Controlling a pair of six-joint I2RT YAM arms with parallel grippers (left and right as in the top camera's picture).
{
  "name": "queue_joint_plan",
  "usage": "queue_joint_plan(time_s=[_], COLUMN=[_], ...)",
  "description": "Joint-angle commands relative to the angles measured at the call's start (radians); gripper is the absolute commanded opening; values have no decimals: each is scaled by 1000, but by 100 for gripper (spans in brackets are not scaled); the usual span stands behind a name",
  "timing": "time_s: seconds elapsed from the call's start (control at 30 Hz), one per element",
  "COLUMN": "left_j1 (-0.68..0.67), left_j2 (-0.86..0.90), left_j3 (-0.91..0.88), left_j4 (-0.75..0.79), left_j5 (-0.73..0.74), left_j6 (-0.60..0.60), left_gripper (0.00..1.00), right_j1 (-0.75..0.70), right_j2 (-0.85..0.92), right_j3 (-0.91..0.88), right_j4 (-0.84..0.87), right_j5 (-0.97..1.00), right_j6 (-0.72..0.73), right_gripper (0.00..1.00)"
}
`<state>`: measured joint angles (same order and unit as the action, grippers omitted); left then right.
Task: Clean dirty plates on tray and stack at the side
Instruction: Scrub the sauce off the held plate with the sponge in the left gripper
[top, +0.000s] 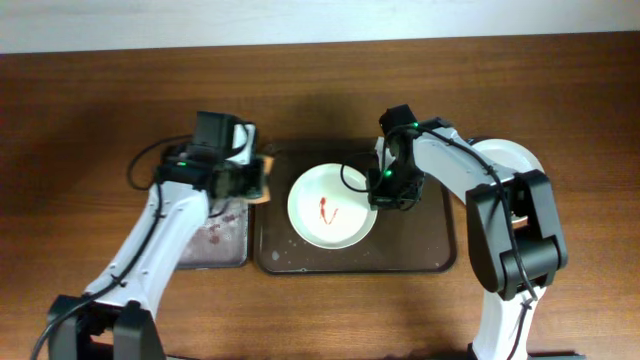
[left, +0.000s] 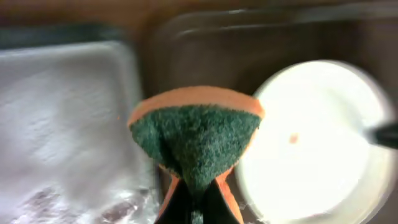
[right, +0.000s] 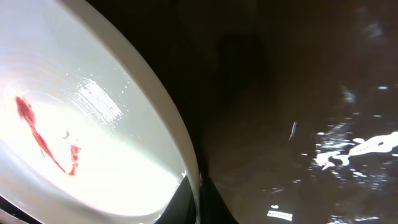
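Note:
Red sauce still needs to be wiped off. My left gripper should sweep across the plate next, then lower onto the grey metal tray (left: 93, 171) to let go of the sponge (left: 196, 137).
One white plate (top: 332, 207) with a red sauce streak (top: 326, 210) lies on the dark brown tray (top: 350, 265). My right gripper (top: 384, 196) is shut on its right rim. The right wrist view shows the plate (right: 106, 155) with the rim between my fingers (right: 196, 202) and the sauce (right: 37, 134). My left gripper (top: 252, 183) is shut on an orange and green sponge (left: 196, 137), over the tray's left edge beside the plate (left: 317, 143). Its fingers (left: 196, 202) pinch the sponge from above. Another white plate (top: 512, 158) lies on the table to the right, partly under my right arm.
A smaller grey metal tray (top: 215, 245) with reddish wet stains lies left of the brown tray and also shows in the left wrist view (left: 62, 112). The brown tray's floor (right: 298, 93) is wet with droplets. Cables run along both arms.

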<state>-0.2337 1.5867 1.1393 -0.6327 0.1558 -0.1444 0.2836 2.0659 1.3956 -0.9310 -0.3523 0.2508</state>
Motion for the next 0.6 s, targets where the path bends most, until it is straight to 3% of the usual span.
queue_joint_plan(time_s=[0.0, 0.07, 0.3, 0.43, 0.57], left_j1=[-82, -134, -208, -218, -218], left_j2=[50, 117, 246, 294, 336], left_j3=[19, 19, 19, 19, 19], left_j4=[39, 96, 238, 245, 261], left_j5=[69, 149, 354, 352, 402], left_j6=[-209, -268, -290, -383, -402], left_gripper=[0, 0, 0, 0, 0], right_j1=[11, 11, 11, 12, 11], right_j2=[3, 3, 3, 3, 3], right_j3=[-12, -12, -12, -12, -12], right_j4=[-2, -2, 1, 1, 1], right_j5=[25, 25, 25, 24, 25], right_j6=[-11, -11, -11, -11, -11], right_gripper=[5, 5, 5, 5, 5])
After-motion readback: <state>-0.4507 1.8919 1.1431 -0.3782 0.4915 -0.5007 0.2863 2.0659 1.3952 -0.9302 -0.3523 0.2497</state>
